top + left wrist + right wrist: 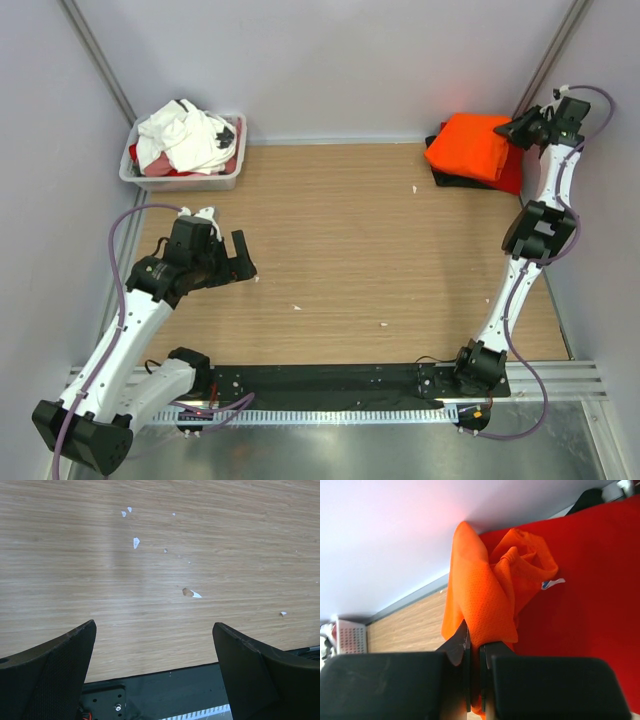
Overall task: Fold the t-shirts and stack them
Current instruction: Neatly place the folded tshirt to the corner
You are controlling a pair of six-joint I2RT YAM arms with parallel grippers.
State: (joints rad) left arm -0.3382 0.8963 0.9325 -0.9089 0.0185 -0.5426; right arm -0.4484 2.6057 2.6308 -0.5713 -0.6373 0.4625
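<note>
My right gripper carries the orange t-shirt's raised edge down onto the red cloth (513, 154) (532, 635) beneath it next.
A folded bright orange t-shirt (470, 146) lies on top of a red t-shirt (512, 172) and a black t-shirt (452, 179) at the far right corner of the table. My right gripper (520, 130) is shut on an edge of the orange t-shirt (490, 600), with the red t-shirt (590, 605) beneath it. Several white t-shirts (185, 135) and a bit of red cloth are heaped in the white tub (180, 180) at the far left. My left gripper (232, 262) is open and empty above bare wood (150, 570).
Small white scraps (136, 542) lie on the wooden table (340, 240). A black base rail (330, 385) runs along the near edge. Grey walls close the back and sides; the right arm stands close to the right wall.
</note>
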